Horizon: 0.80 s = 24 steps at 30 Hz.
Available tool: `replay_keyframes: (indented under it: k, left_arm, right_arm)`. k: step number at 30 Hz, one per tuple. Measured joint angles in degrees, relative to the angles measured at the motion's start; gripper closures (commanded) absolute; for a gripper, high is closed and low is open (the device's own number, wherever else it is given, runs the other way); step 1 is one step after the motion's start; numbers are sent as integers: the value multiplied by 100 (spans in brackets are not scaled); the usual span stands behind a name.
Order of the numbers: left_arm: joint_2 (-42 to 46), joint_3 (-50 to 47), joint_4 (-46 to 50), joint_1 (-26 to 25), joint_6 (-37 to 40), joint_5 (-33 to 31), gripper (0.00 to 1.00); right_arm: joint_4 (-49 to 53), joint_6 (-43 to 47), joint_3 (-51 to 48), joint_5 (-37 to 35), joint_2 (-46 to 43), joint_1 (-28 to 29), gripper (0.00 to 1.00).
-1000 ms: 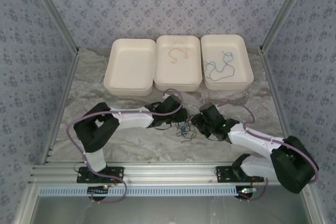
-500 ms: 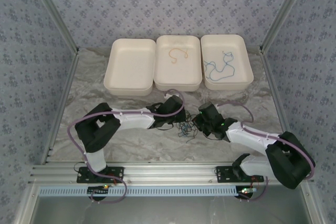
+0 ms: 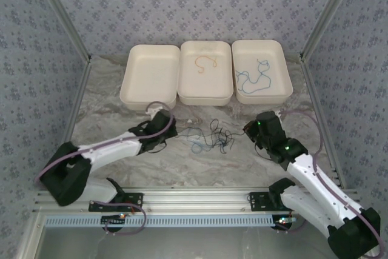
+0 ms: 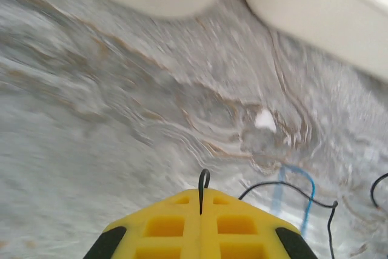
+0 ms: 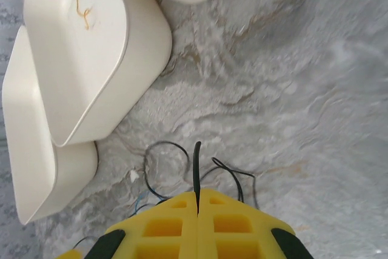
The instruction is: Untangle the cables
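Observation:
The left gripper will pull the black cable up and away from the tangle, over the bare tabletop (image 3: 130, 122) (image 4: 85, 107) beside the empty tray, to straighten the cable's bends, and will then let go of it.
A tangle of thin black and blue cables (image 3: 209, 138) lies spread on the marbled table between my two grippers. My left gripper (image 3: 172, 129) is at the tangle's left end, its yellow jaws shut on a black cable (image 4: 203, 180) that loops out past the tips (image 4: 200, 193). A blue cable (image 4: 308, 201) runs to its right. My right gripper (image 3: 248, 130) is at the tangle's right end, jaws (image 5: 198, 193) shut on a black cable (image 5: 196, 161), with black loops (image 5: 162, 171) ahead of it. An orange cable (image 3: 206, 62) lies in the middle tray, a blue cable (image 3: 254, 78) in the right tray.
Three white trays stand in a row at the back: left tray (image 3: 137, 94), middle tray (image 3: 206, 94) and right tray (image 3: 285, 92). Patterned walls and metal frame posts close in the table on both sides. A small white speck (image 4: 265, 119) lies on the table.
Both grippers closed on black cables and drew apart, the left one leftward, the right one rightward and back. The tangle stretched out wider between them.

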<state>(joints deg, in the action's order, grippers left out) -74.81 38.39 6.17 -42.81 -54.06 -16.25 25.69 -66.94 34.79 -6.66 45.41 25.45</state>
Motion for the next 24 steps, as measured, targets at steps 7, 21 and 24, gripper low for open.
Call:
replay_keyframes:
  k: [7, 21, 24]
  left_arm:
    - [949, -267, 564, 723, 153, -48, 100]
    - [2072, -127, 1657, 1670, 745, 125, 100]
    - [2243, 136, 2006, 1969, 857, 2, 100]
  right_arm:
    - [717, 662, 723, 46, 4, -492, 100]
    - [1263, 1646, 2516, 256, 629, -839, 100]
    - [1366, 1694, 2664, 260, 605, -1150, 100]
